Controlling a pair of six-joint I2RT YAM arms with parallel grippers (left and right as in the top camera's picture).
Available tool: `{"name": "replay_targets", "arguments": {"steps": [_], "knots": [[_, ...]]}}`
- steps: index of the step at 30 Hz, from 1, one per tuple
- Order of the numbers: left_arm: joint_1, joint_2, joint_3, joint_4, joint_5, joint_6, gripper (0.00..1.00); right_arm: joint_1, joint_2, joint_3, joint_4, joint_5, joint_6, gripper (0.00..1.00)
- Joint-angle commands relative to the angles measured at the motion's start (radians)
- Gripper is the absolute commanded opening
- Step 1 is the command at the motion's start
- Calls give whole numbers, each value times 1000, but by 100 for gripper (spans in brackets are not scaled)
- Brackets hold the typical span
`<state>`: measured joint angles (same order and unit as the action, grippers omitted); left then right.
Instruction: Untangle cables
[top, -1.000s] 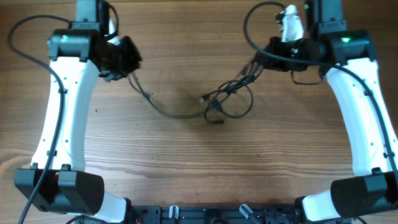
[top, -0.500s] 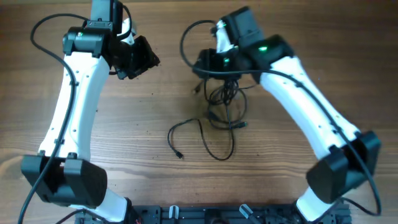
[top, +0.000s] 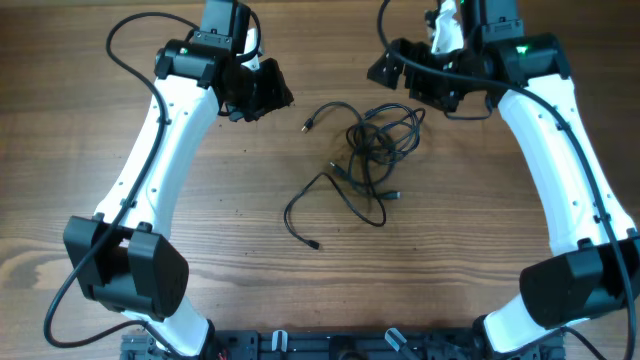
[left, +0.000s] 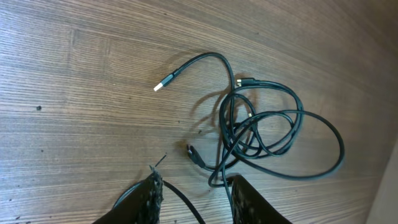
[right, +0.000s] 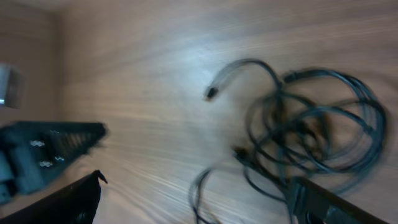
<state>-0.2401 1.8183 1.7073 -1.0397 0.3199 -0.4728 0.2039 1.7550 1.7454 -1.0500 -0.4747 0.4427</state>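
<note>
Several cords cross at the side of the knot that faces my left gripper, so I will move my left gripper to the right in the overhead view and down onto that side next.
The cables (top: 378, 140) are thin black cords lying on the wood table, bunched in a loose knot at the centre back. One cord (top: 290, 212) trails toward the front left and ends in a small plug. A silver plug (top: 305, 127) points left from the knot. My left gripper (top: 272, 92) hovers left of the knot, open, holding nothing. In the left wrist view the knot (left: 249, 130) lies ahead of the left gripper (left: 196, 194). My right gripper (top: 392, 72) hangs behind the knot, wide open and empty. The blurred right wrist view shows the knot (right: 311, 137).
Bare wood table (top: 450, 250) surrounds the cables. Both white arms reach in from the front corners, with their own thicker black wires looping at the back. A black rail (top: 330, 345) runs along the front edge.
The right gripper has opened, let go of the bundle and swung back to the right. The cables now lie loose on the table. The left arm has shifted right, toward the knot.
</note>
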Motion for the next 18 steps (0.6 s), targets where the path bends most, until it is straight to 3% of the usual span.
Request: {"name": "replay_targets", "arguments": {"steps": [1,6,10,18], "knots": [[-9,6,-2,24,8,7,40,-11,-11,14,-35,168,-21,98],[-139,51,-2,106,140,182,50,-198,-11,14,-68,163,-50,99],[-239,130,-2,109,140,182,49,-303,-11,14,-85,161,-80,100],[-383,266,-2,155,140,182,45,-315,-11,13,-91,167,-155,100]]}}
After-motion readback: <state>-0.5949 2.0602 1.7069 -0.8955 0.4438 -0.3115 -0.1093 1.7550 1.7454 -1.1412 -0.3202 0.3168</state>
